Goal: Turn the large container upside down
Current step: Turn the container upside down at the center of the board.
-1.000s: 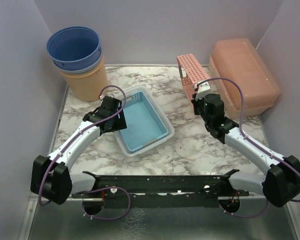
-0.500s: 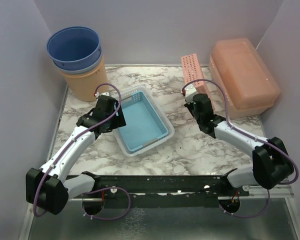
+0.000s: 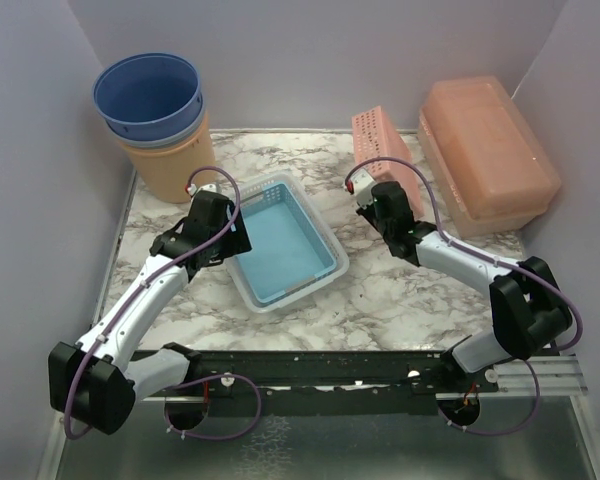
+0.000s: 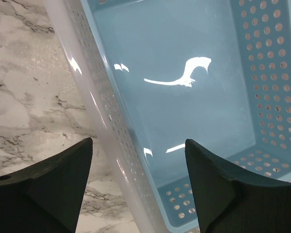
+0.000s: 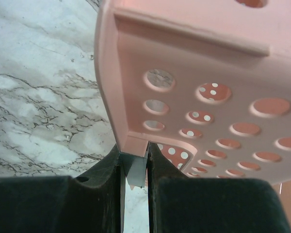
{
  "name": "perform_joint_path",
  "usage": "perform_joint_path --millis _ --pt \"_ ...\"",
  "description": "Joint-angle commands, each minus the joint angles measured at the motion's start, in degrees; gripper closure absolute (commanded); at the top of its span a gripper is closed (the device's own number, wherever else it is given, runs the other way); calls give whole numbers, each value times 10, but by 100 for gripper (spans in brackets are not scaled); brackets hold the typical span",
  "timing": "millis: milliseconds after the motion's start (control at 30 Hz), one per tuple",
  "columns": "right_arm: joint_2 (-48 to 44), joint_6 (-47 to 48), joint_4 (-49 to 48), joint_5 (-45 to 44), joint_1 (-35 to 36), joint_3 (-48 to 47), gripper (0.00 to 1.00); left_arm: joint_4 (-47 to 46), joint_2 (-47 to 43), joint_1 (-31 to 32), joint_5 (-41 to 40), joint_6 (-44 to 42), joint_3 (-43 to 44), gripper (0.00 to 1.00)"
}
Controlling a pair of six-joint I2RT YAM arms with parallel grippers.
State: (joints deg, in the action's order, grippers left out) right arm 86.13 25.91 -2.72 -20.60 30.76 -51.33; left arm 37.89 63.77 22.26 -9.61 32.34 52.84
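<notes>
I need to carry the pink perforated basket down and back toward the blue basket (image 3: 285, 245) with my right gripper next, and then I need to open my right gripper.
The large container (image 3: 490, 150), a peach-orange lidded box, stands at the back right against the wall, and neither gripper touches it. My right gripper (image 3: 367, 192) is left of it and shut on the rim of the pink perforated basket (image 3: 378, 140), which it holds tilted up off the table. In the right wrist view, the basket (image 5: 208, 73) fills the top and its corner edge is pinched at the gripper (image 5: 134, 162). My left gripper (image 3: 232, 236) is open, and its jaws straddle the left wall of the blue basket (image 3: 285, 245), as the left wrist view (image 4: 138, 160) shows.
Stacked blue buckets (image 3: 150, 95) sit on a round orange bucket (image 3: 170, 165) at the back left. The blue basket (image 4: 184, 97) with its whitish outer wall lies mid-table. Marble tabletop (image 3: 400, 290) shows in front of it, and grey walls close three sides.
My right gripper has swung left and slightly back with the pink basket, turning it so its perforated face shows. The left arm has barely moved.
</notes>
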Motion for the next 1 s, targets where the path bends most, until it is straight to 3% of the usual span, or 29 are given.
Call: perform_joint_path --millis 0,267,433,533,633,800,967 --pt "5 15 45 29 8 10 88 4 -22 1 9 4 6 21" --pt "35 16 32 -29 32 24 86 4 -43 0 9 -3 -10 19" --pt "66 54 -49 -119 77 46 86 1 -51 0 -23 -16 -32 12" --pt "63 84 -113 -154 77 71 80 0 -62 -2 -39 -27 -36 8" --pt "54 110 -158 -136 77 91 77 -17 -81 -4 -56 -31 -59 5" --pt "75 117 -149 -119 77 83 76 -50 -113 -6 -73 -34 -108 4" --pt "118 117 -186 -165 77 88 75 -78 -160 -6 -97 -28 -125 4"
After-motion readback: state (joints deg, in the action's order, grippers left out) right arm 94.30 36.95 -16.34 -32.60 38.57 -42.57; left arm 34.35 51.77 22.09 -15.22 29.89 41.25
